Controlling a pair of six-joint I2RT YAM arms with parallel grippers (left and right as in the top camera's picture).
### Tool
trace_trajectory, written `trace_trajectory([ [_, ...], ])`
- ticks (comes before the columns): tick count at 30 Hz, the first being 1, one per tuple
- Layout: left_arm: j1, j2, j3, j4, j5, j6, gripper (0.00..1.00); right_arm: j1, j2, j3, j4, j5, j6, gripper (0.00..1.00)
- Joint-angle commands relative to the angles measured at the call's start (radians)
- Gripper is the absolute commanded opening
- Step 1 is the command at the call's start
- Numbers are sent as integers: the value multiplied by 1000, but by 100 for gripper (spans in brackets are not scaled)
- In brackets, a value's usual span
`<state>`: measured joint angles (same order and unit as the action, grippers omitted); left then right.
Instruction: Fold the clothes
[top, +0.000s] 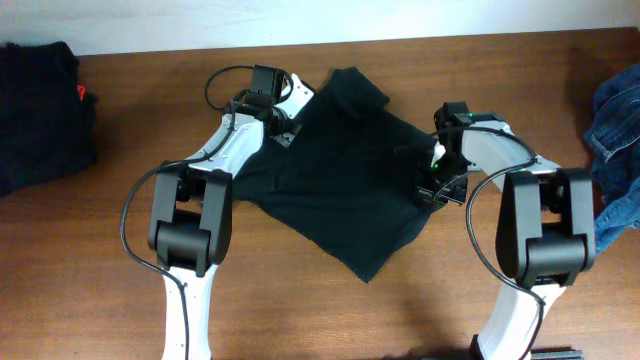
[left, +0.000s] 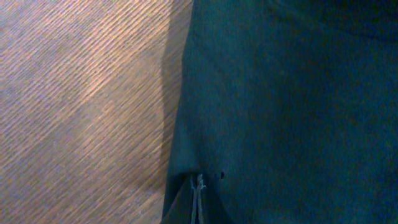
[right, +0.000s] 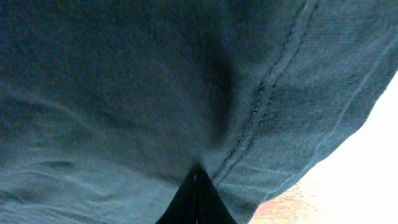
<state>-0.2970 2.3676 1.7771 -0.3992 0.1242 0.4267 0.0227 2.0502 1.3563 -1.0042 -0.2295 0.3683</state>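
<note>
My right gripper needs to drag the pinched edge outward onto the bare tabletop next, to square the slanted shirt, and let go of the cloth there.
A plain black T-shirt (top: 340, 180) lies spread on the wooden table, one corner pointing toward the front. My left gripper (top: 278, 133) is shut on its left edge near the back; in the left wrist view the closed fingertips (left: 198, 182) pinch the dark cloth (left: 280, 106) beside bare wood. My right gripper (top: 432, 170) is shut on the shirt's right edge; in the right wrist view the fingertips (right: 198, 177) pinch the cloth next to a stitched hem seam (right: 267, 99).
A dark heap of clothing (top: 40, 110) with a small red spot lies at the far left. A blue denim garment (top: 615, 140) lies at the right edge. The table's back edge meets a white wall (top: 300, 20).
</note>
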Motion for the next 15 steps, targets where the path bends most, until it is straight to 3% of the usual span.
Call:
trace_trajectory([
  [1,6,56,4,-6,-36,13,0,4,11,-32,26,72,11,4],
  [7,19,56,4,-34,-94,-1,0,-11,11,-32,34,168,10,4],
  [15,70,56,4,-124,-140,-135,0,-73,11,-32,123,193,-80,4],
])
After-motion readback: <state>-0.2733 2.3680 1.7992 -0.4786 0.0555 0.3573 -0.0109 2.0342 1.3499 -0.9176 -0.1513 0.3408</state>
